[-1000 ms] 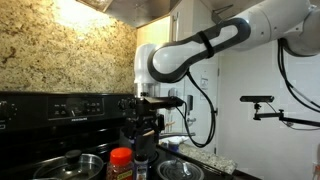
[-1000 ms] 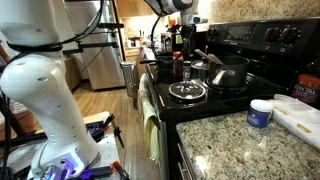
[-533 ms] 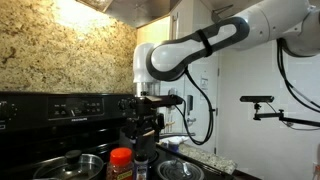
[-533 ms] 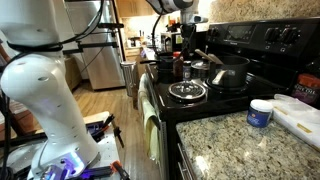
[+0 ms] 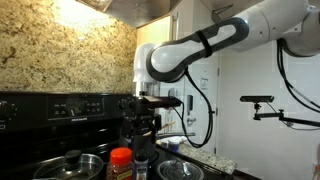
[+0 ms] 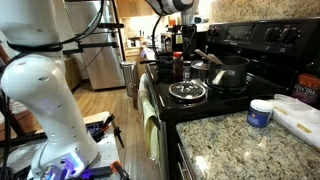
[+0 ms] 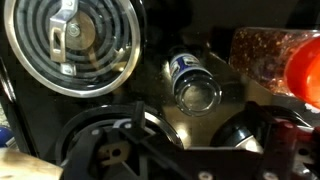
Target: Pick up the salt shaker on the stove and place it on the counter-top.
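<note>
The salt shaker stands upright below my open gripper. Next, my gripper comes down until its fingers straddle the shaker's shiny round top, and then they close.
The salt shaker stands on the black stove, just beside the wider orange-lidded jar. In the wrist view I see the shaker from above: a slim body with a blue label and a shiny round top. My gripper hangs open and empty straight above it, fingers pointing down and not touching it. In an exterior view the shaker is small and dark below the gripper. The light speckled counter-top lies beside the stove.
The orange-lidded jar holds red flakes and stands close to the shaker. A coil burner is near it. A lidded pot sits on the cooktop. A dark pot and a blue tub stand nearby.
</note>
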